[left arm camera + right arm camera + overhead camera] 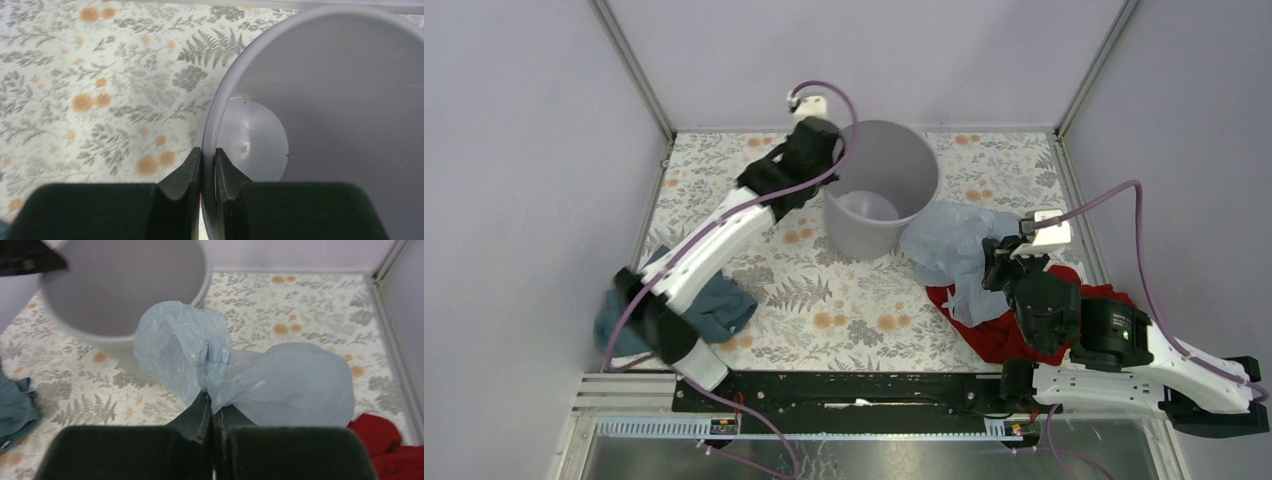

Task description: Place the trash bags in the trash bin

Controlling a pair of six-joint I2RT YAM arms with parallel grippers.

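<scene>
The bag crowds the bin's side, so next I should pull the bin (884, 190) with my left gripper back to the left in the top view onto open flowered tabletop, then release.
The grey trash bin (884, 190) stands upright at the back middle of the table, its mouth up toward the camera. My left gripper (208, 157) is shut on the bin's rim (210, 135), one finger outside the wall and one inside; from above, the left gripper (832, 140) sits at the bin's left rim. The pale-blue trash bag (250, 372) bulges in two lobes just right of the bin (120, 285). My right gripper (212, 402) is shut on a fold of that bag, and in the top view the bag (954, 250) hangs off the right gripper (996, 262).
A red cloth (1014, 330) lies under the right arm at the front right. A dark teal cloth (714, 305) lies at the front left beneath the left arm. Metal frame rails and lilac walls close the flowered table (844, 300) on three sides.
</scene>
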